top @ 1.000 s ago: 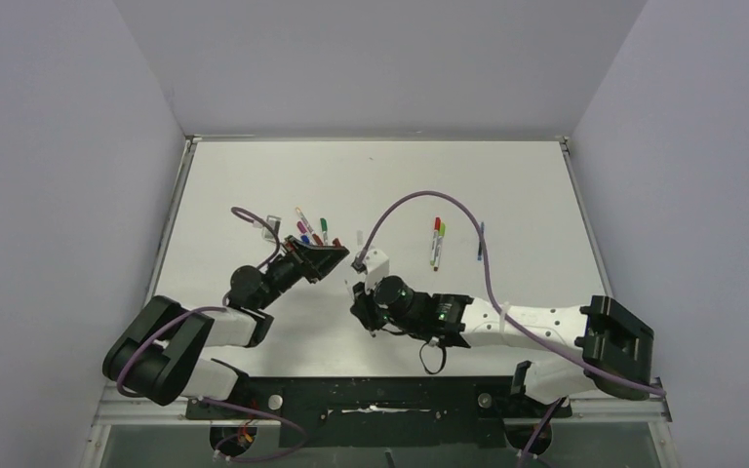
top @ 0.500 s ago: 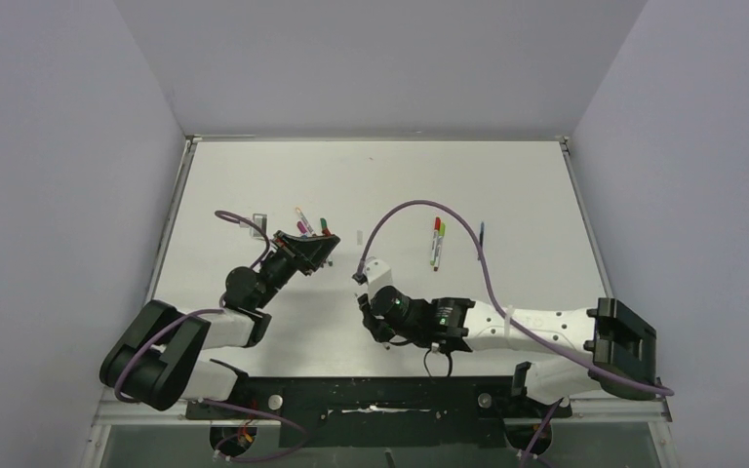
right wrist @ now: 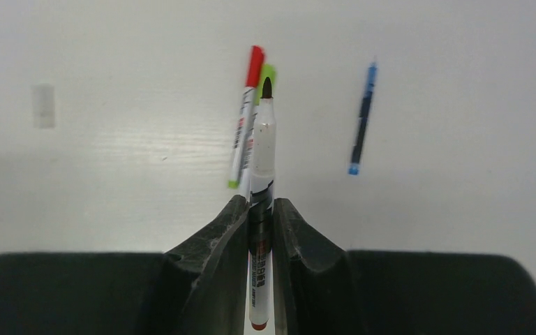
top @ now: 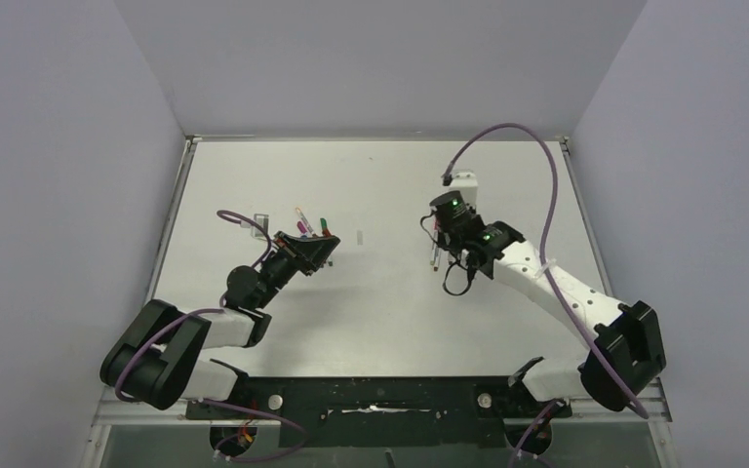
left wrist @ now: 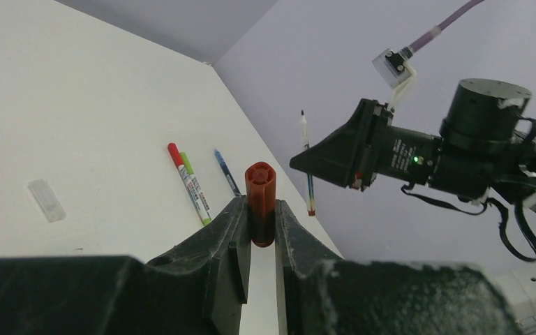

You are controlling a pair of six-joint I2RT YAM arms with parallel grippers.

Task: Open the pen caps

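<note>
I will lower the pen with the white body in my right gripper next, past the lime-capped pen [right wrist: 268, 72] and onto the table beside the blue pen, because its cap is off.
My left gripper [left wrist: 259, 206] is shut on a short red-brown pen cap [left wrist: 260, 185], held upright off the table; in the top view it [top: 318, 250] is at centre left. My right gripper [right wrist: 261, 206] is shut on an uncapped white-barrelled pen [right wrist: 262, 143] with a dark tip. It hovers at the right [top: 439, 252] over a red-capped pen [right wrist: 246, 112] and a lime-capped pen [right wrist: 268, 72] lying side by side. A blue pen [right wrist: 361, 118] lies to their right. Several coloured caps and pens [top: 310, 224] lie just beyond the left gripper.
A small clear plastic piece [top: 359, 236] lies on the white table [top: 371, 185] between the arms; it also shows in the right wrist view [right wrist: 42, 106]. Grey walls enclose the table at the back and both sides. A purple cable [top: 536, 156] arcs above the right arm.
The grippers were close together at the centre and have separated. My right arm swung far and right with the bare pen. My left gripper drew back slightly with the cap.
</note>
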